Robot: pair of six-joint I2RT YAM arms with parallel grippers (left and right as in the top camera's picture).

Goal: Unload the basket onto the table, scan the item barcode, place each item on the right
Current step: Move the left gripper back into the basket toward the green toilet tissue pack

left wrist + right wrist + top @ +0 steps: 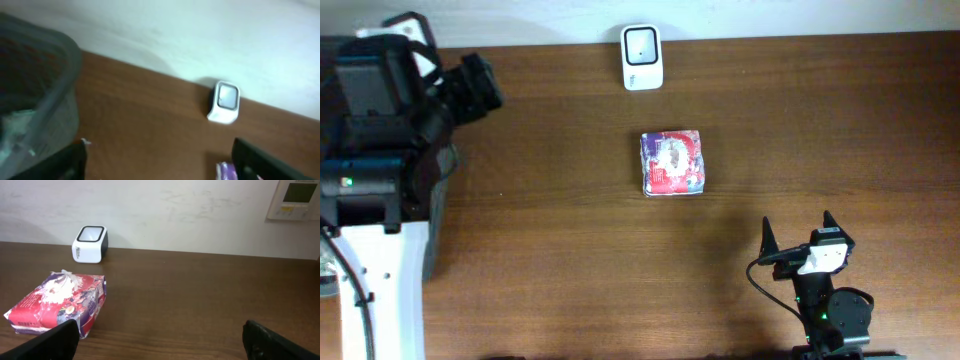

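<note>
My empty left gripper will go left in the overhead view and down into the grey basket next, as pale green packaging (19, 124) shows inside.
The item (670, 163) is a red and purple soft packet lying flat in the middle of the table. The white barcode scanner (642, 57) stands at the table's far edge, behind the item. My left gripper (485, 88) hovers at the far left, well away from both. In the left wrist view its jaws (160, 167) stand wide open and empty, facing the scanner (225, 101), with a sliver of the item (226, 171) by the right finger. My right gripper (798, 226) is open near the front right. The right wrist view shows the item (57, 305) beside its left finger (47, 344) and the scanner (90, 243) beyond.
A grey basket (42, 95) fills the left of the left wrist view. The left arm's white forearm (380, 290) reaches over the table's left side. A wall panel (295, 199) hangs on the white wall behind the table.
</note>
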